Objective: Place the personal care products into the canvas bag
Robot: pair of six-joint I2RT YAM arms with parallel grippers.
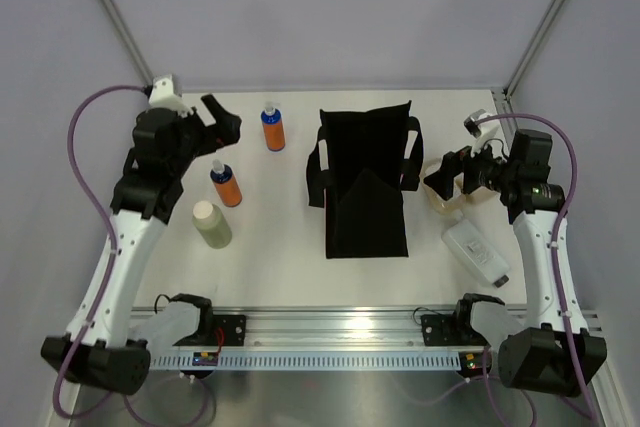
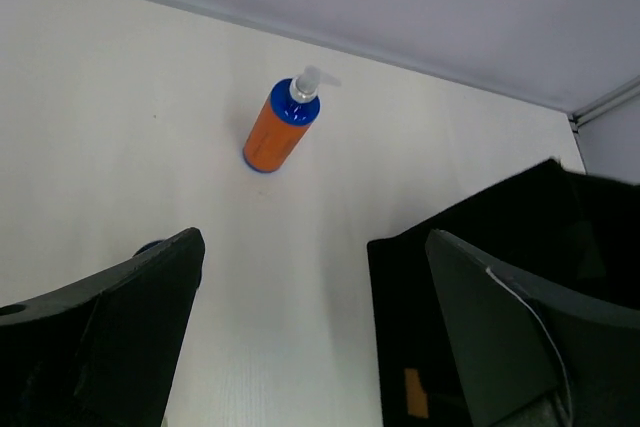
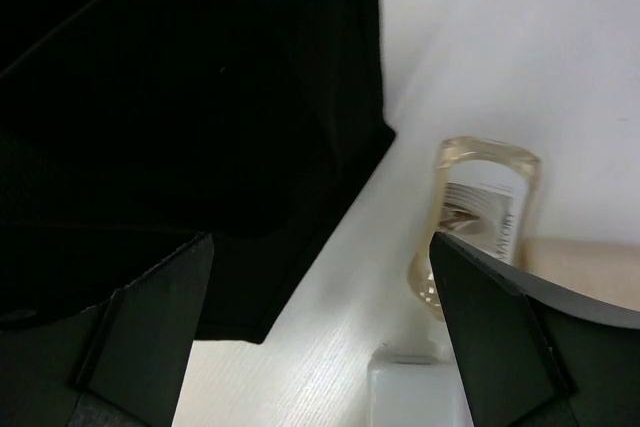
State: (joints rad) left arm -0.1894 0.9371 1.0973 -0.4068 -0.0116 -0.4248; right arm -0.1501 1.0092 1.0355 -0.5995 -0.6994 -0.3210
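Note:
My left gripper lowers toward the right in the top view and straddles the bottle's blue shoulder next, since the blue-and-orange bottle [image 1: 273, 128] stands upright below it there.
The black canvas bag [image 1: 365, 182] lies in the middle of the table; it also shows in the left wrist view [image 2: 480, 277] and the right wrist view [image 3: 180, 97]. A blue-and-orange bottle [image 1: 273, 128] stands left of it, seen too in the left wrist view [image 2: 281, 125]. An orange dark-capped bottle [image 1: 226, 185] and a pale cream bottle [image 1: 211, 224] stand nearer left. My left gripper [image 1: 222, 127] is open and empty above the table, left of the bag. My right gripper [image 1: 443, 179] is open and empty beside the bag's right edge, over a clear, labelled bottle [image 3: 485, 207]. A flat white bottle [image 1: 477, 250] lies below it.
The enclosure's grey walls and metal posts [image 1: 118, 22] bound the table at back and sides. An aluminium rail [image 1: 330, 332] runs along the near edge between the arm bases. A beige surface [image 3: 580, 262] shows beside the clear bottle.

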